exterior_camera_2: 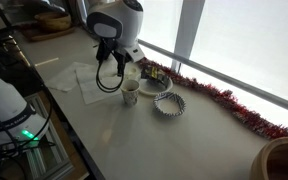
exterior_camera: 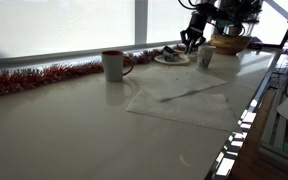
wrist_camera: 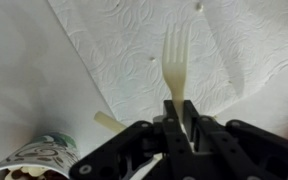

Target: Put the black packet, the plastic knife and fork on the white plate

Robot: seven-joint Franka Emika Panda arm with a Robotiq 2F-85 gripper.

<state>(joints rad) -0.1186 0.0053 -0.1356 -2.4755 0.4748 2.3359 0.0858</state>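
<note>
The gripper will next carry the fork toward the tinsel and down to let go of it on top of the plate's black packet (exterior_camera_2: 156,76), because the fork still hangs over the napkin.
My gripper (wrist_camera: 180,110) is shut on the handle of a cream plastic fork (wrist_camera: 174,55), tines pointing away, held above a white paper napkin (wrist_camera: 134,40). In an exterior view the gripper (exterior_camera: 191,42) hangs over the far end of the counter beside the white plate (exterior_camera: 171,60), which has a dark item, seemingly the black packet (exterior_camera: 170,52), on it. Another plastic utensil lies at the edge of the napkin (exterior_camera: 184,105). A cream plastic utensil, perhaps the knife, shows in the wrist view (wrist_camera: 109,122). In an exterior view the arm (exterior_camera_2: 114,30) stands beside the plate (exterior_camera_2: 154,86).
A white and red mug (exterior_camera: 112,65) (exterior_camera_2: 130,93) stands near the plate. A patterned paper cup (exterior_camera: 205,57) (wrist_camera: 34,158) is next to the gripper. A ruffled paper bowl (exterior_camera_2: 168,103), red tinsel (exterior_camera: 34,78) along the window, a basket (exterior_camera: 229,43).
</note>
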